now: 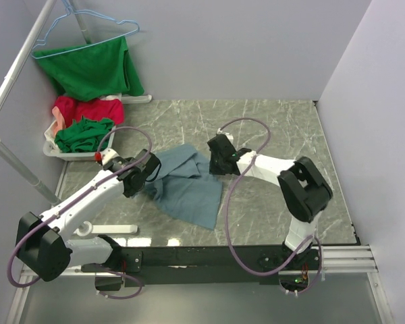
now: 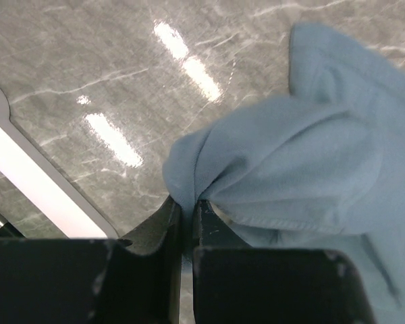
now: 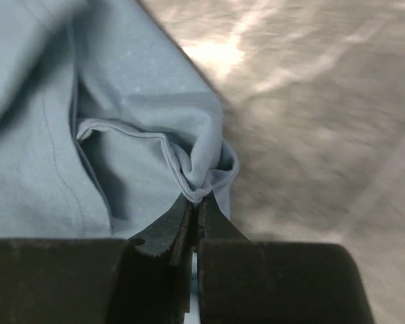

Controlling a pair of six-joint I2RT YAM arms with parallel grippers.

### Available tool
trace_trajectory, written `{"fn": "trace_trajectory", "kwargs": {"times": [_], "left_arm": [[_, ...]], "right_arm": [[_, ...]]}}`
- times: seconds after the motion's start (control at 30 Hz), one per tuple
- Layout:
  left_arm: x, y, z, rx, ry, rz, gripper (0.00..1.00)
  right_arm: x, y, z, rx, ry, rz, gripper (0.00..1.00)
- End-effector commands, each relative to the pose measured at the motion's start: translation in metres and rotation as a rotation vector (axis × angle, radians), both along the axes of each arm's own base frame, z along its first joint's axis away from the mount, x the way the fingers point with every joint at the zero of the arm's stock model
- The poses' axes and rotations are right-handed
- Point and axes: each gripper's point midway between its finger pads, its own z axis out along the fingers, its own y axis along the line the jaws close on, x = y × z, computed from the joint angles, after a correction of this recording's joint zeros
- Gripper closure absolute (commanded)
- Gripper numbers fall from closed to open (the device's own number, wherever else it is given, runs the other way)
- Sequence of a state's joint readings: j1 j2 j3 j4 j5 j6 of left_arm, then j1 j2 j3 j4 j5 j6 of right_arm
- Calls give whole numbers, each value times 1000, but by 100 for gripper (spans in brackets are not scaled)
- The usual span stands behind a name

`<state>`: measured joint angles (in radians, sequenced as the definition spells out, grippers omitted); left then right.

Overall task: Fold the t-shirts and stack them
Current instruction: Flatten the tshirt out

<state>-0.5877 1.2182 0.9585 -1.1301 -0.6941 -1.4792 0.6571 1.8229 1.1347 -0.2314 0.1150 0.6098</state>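
My left gripper is pinching the edge and should next lift it, carry it outward, lower it onto the bare far tabletop and release it, because the shirt lies crumpled.
A dusty grey-blue t-shirt (image 1: 187, 185) lies crumpled on the marble table between my two arms. My left gripper (image 1: 150, 170) is shut on a pinch of its left edge; the cloth (image 2: 290, 162) bunches just beyond the jaws (image 2: 187, 206). My right gripper (image 1: 214, 162) is shut on a hemmed fold at the shirt's far right edge (image 3: 201, 177), with the cloth (image 3: 47, 121) spreading to the left. A green t-shirt (image 1: 94, 67) hangs on a blue hanger at the back left. A red t-shirt (image 1: 88, 108) and a dark green t-shirt (image 1: 84, 133) lie in a tray.
A white tray (image 1: 52, 150) holding the red and green shirts stands at the back left. A blue wire hanger (image 1: 88, 23) hangs from a white rail (image 1: 20, 64). A white bar (image 1: 111, 229) lies near the front left; it also shows in the left wrist view (image 2: 40, 182). Walls close in all round.
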Motion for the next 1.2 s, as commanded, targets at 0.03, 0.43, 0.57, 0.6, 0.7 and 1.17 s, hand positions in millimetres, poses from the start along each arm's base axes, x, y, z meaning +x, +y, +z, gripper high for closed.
{"fn": "trace_trajectory", "kwargs": {"times": [0.03,0.43,0.57,0.6,0.7,1.17], "left_arm": [[15,9,39,61,-91,6,99],[50,25,133,177,-273,43,99],[59,28,166,193,-336,43,99],[62,28,178,184,-363,43,99],[66,26,201,176,-413,18,99],[24,62,312,163,-671,-12,99]], "right_arm": [[6,-56,73,-88,-185,-166,100],[15,-180,190,-107,-406,-424,100],[9,-203,229,-107,-487,-466,100],[7,-207,243,-91,-521,-479,100],[-1,-214,270,-72,-578,-490,100],[-76,-238,372,34,-830,-465,100]]}}
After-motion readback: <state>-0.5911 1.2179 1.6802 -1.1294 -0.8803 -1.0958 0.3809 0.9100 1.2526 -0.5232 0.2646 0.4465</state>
